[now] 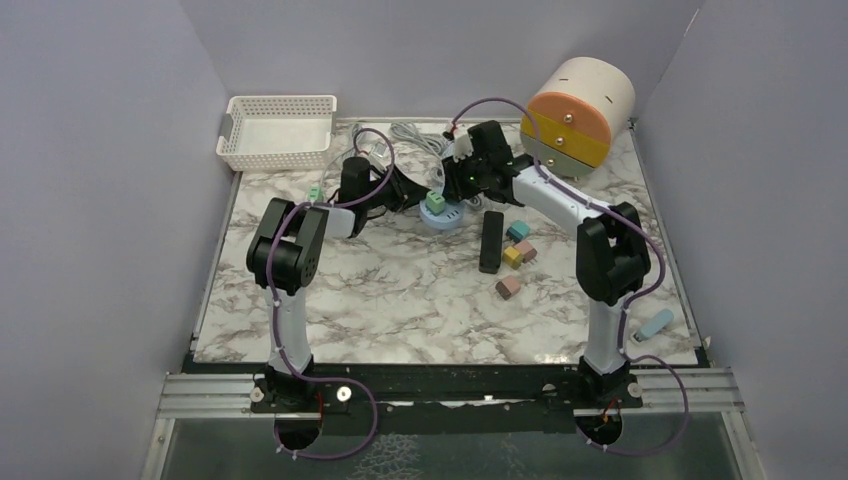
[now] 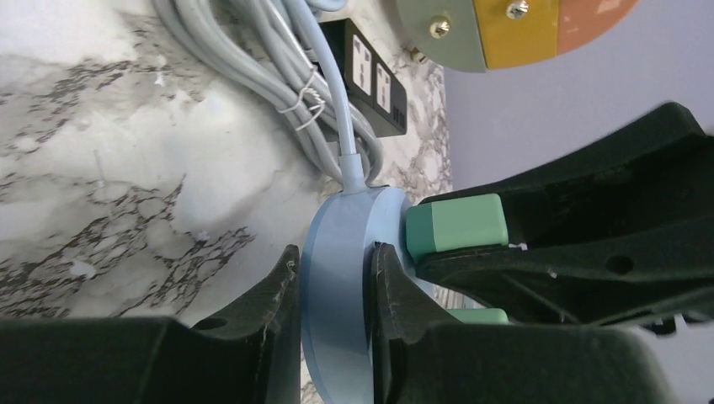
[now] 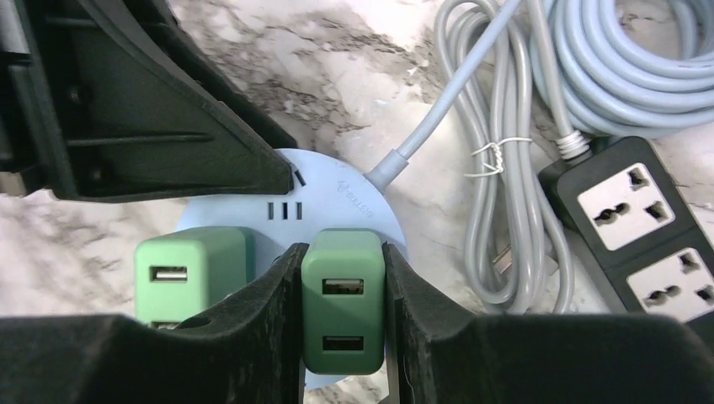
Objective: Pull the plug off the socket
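Note:
The plug goes up with my right gripper next, then back and down onto the marble [image 1: 468,253] beside the black bar for release, as that patch lies empty.
A round pale-blue socket [image 1: 441,219] is held tilted at the back middle of the marble table, its rim raised, with two green plugs standing in it. My left gripper [image 2: 335,263] is shut on the socket's rim [image 2: 337,295], one finger on either side of the disc. My right gripper [image 3: 343,252] is shut on the darker green plug [image 3: 343,303], its pads flat against both sides. The lighter green plug [image 3: 189,269] stands free beside it. The socket's pale-blue cord [image 3: 438,118] runs off toward the back.
A black power strip [image 3: 640,227] and a coil of grey cable [image 1: 405,135] lie behind the socket. There is a white basket [image 1: 278,130] at back left and a round drum [image 1: 580,110] at back right. A black bar [image 1: 490,241] and small coloured blocks [image 1: 518,245] lie right of the socket.

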